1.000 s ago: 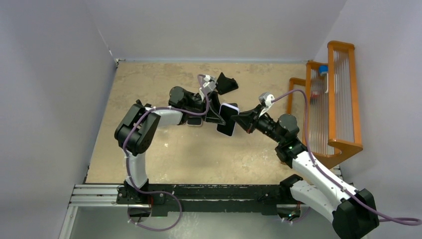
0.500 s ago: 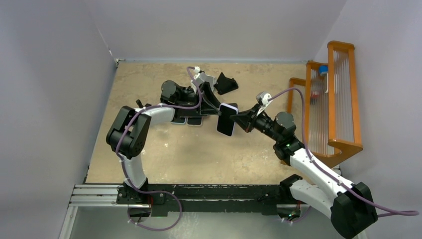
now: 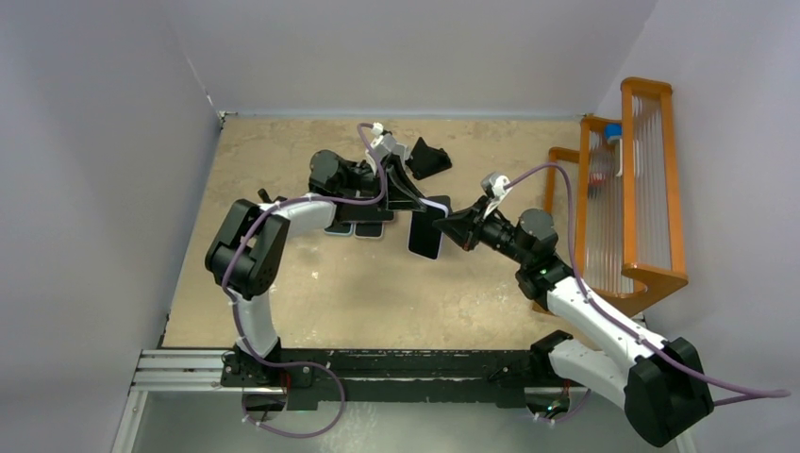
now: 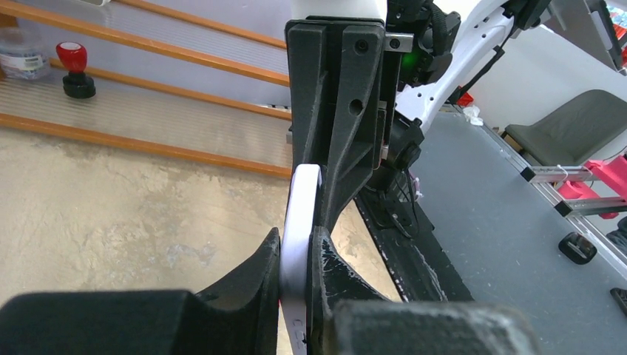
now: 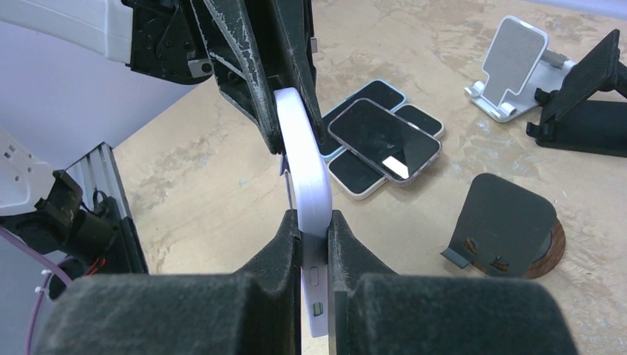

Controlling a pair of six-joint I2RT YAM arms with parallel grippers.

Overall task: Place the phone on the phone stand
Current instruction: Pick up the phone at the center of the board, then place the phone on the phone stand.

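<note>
My left gripper turns and lowers the phone to the dark round-based stand below next, against its leaning plate, whose bottom edge is able to hold it, then releases it.
A phone in a pale lavender-white case (image 3: pixel 426 231) hangs in the air over the middle of the table, held edge-up between both grippers. My left gripper (image 3: pixel 415 204) is shut on its far end. My right gripper (image 3: pixel 452 227) is shut on its right side. In the left wrist view the phone's white edge (image 4: pixel 299 222) sits between the left gripper's (image 4: pixel 296 255) jaws. In the right wrist view the phone (image 5: pixel 303 155) is pinched in the right gripper (image 5: pixel 314 229). A black phone stand (image 3: pixel 429 159) stands behind. The right wrist view also shows a white stand (image 5: pixel 517 66) and a dark round-based stand (image 5: pixel 506 225).
Several other phones (image 5: pixel 381 140) lie flat in a cluster on the table, seen under the left arm in the top view (image 3: pixel 363 229). An orange wooden rack (image 3: pixel 632 189) with a bottle stands at the right edge. Grey walls close the table on three sides.
The left arm swung back and left, then settled. The right gripper pushed a little left with the phone. The phone has shifted slightly left and is now gripped by both, the left gripper having just taken hold.
</note>
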